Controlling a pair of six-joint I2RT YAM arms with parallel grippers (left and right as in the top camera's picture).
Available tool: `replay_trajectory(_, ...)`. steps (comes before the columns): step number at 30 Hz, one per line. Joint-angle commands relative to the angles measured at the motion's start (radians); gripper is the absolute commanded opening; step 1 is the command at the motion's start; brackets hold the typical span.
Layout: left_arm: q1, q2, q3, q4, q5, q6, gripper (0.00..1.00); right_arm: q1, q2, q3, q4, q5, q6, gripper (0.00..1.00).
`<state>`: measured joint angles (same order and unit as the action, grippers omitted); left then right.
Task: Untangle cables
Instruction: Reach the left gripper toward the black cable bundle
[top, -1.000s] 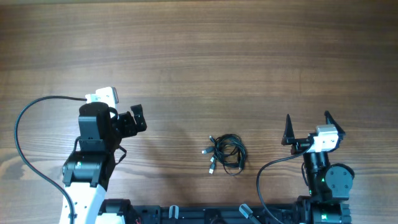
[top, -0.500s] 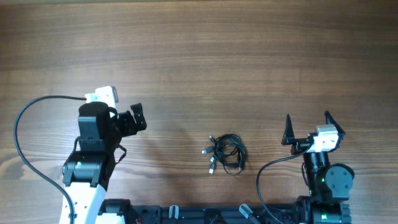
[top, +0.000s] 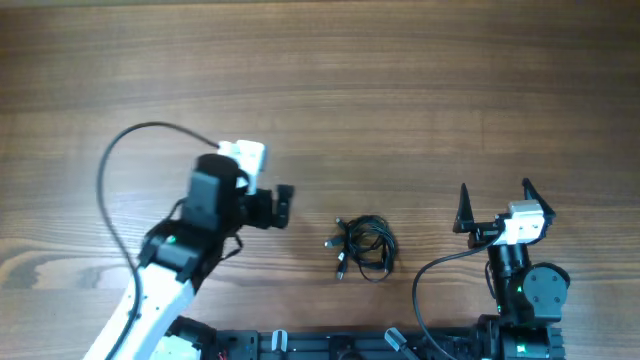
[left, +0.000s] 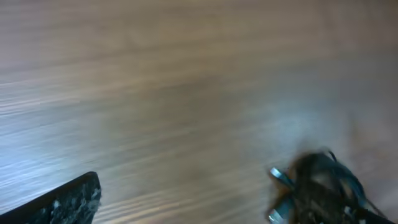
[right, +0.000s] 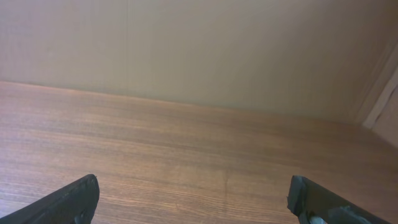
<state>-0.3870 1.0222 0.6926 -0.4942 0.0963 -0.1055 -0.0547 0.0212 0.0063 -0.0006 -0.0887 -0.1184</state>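
The cable bundle is to the right in the overhead view. My left gripper should move that way next and go down onto the parts of the cables beside the silver-tipped plugs.
The cables (top: 365, 246) lie as a small tangled bundle of thin black cords with silver-tipped plugs on the wooden table, near the front centre. They show blurred at the bottom right of the left wrist view (left: 320, 190). My left gripper (top: 284, 205) is to the left of the bundle, apart from it, open and empty; both fingers show in its wrist view, the right one in front of the cables. My right gripper (top: 497, 203) is open and empty to the right of the bundle, pointing away from it; its wrist view (right: 196, 205) shows only bare table and wall.
The wooden table (top: 330, 90) stretches far behind the bundle. A thick black arm cable (top: 110, 180) loops out to the left of the left arm. The arm bases sit along the front edge (top: 330, 345).
My left arm has swung to the right toward the cable bundle; its gripper is now much closer to it. The right arm and the cables have not moved.
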Motion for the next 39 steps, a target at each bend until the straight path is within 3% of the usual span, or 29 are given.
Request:
replay_trajectory(1, -0.126, 0.118, 0.082, -0.005, -0.042, 0.011, 1.00, 0.005, -0.010, -0.001, 0.003, 0.009, -0.012, 1.00)
replay_trajectory(7, -0.257, 0.322, 0.196, -0.068, -0.041, -0.014, 1.00, 0.005, -0.010, -0.001, 0.003, 0.010, -0.013, 1.00)
replay_trajectory(13, -0.339, 0.381, 0.203, -0.069, -0.042, -0.034, 1.00, 0.005, -0.010, -0.001, 0.003, 0.010, -0.013, 1.00)
replay_trajectory(27, -0.423, 0.515, 0.203, 0.073, -0.042, -0.029, 1.00, 0.005, -0.010, -0.001, 0.003, 0.010, -0.012, 1.00)
replay_trajectory(37, -0.423, 0.601, 0.203, 0.092, -0.042, -0.027, 1.00, 0.005, -0.010, -0.001, 0.003, 0.009, -0.012, 1.00)
replay_trajectory(39, -0.435, 0.651, 0.203, 0.115, -0.041, 0.017, 0.91, 0.005, -0.010, -0.001, 0.003, 0.009, -0.012, 1.00)
